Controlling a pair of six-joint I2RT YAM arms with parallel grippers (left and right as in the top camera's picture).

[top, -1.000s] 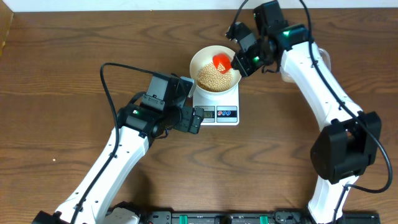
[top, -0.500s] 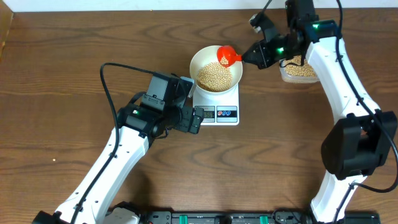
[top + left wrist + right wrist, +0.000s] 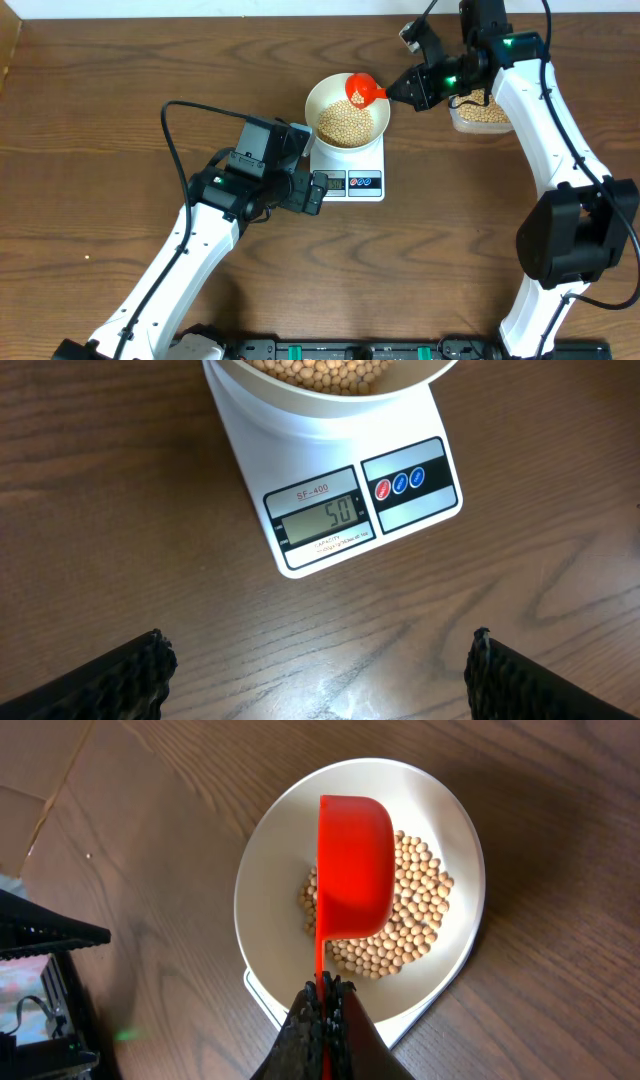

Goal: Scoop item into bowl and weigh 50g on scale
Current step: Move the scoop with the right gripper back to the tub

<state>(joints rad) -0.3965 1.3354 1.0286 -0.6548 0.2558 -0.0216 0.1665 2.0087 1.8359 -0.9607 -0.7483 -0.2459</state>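
Next I need to move my right gripper to the right in the overhead view and down over the tub's beans to release the scoop (image 3: 361, 88), since the display meets the target.
The white bowl (image 3: 348, 110) sits on the white scale (image 3: 350, 172) and holds a heap of tan beans (image 3: 345, 122). The scale's display (image 3: 320, 518) reads 50 in the left wrist view. My right gripper (image 3: 408, 92) is shut on the handle of a red scoop (image 3: 361, 88), held over the bowl's right rim; in the right wrist view the scoop (image 3: 353, 870) hangs above the beans (image 3: 400, 925), fingers (image 3: 324, 995) clamped on its handle. My left gripper (image 3: 318, 190) is open and empty, just left of the scale's front; its fingertips (image 3: 320, 660) frame bare table.
A clear plastic tub (image 3: 480, 113) with more beans stands right of the scale, under my right arm. The table's far edge runs along the top of the overhead view.
One second ago the scoop was tipped low inside the bowl. My right arm then swung right and lifted it to the bowl's right rim. My left arm has not moved.
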